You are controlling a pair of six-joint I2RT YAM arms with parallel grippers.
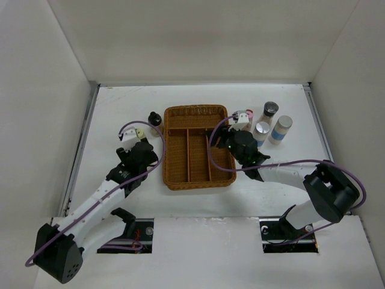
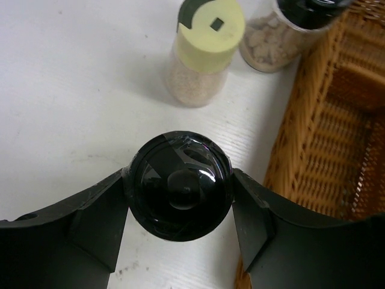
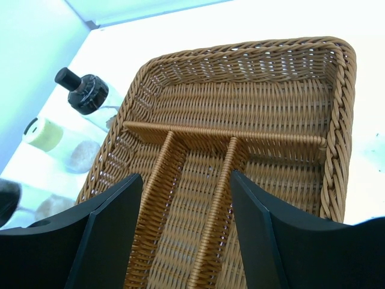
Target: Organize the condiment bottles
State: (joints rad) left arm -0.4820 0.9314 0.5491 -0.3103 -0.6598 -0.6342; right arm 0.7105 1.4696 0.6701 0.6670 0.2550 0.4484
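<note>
The tray's back cross compartment is empty: my left gripper needs to lift, go outward over the tray's rim and down into that compartment's end by the second dark-capped bottle (image 1: 177, 120) (image 2: 366, 43).
My left gripper (image 1: 144, 152) (image 2: 182, 180) is shut on a dark-capped bottle (image 2: 182, 201), just left of the wicker tray (image 1: 195, 147). Beyond it stand the cream yellow-capped bottle (image 2: 204, 51) (image 1: 139, 133) and a second dark-capped bottle (image 2: 289, 27) (image 1: 155, 120). My right gripper (image 1: 231, 141) (image 3: 186, 192) is open and empty above the tray's (image 3: 240, 114) right compartments. Right of the tray stand the pink-capped bottle (image 1: 245, 115), a grey-capped bottle (image 1: 270, 110) and two silver-capped, blue-banded bottles (image 1: 261, 131) (image 1: 281, 127).
The tray has one cross compartment at the back and three long ones; nothing shows inside it. White walls enclose the table on the left, back and right. The right arm's cable loops over the tray's right rim (image 1: 233, 170).
</note>
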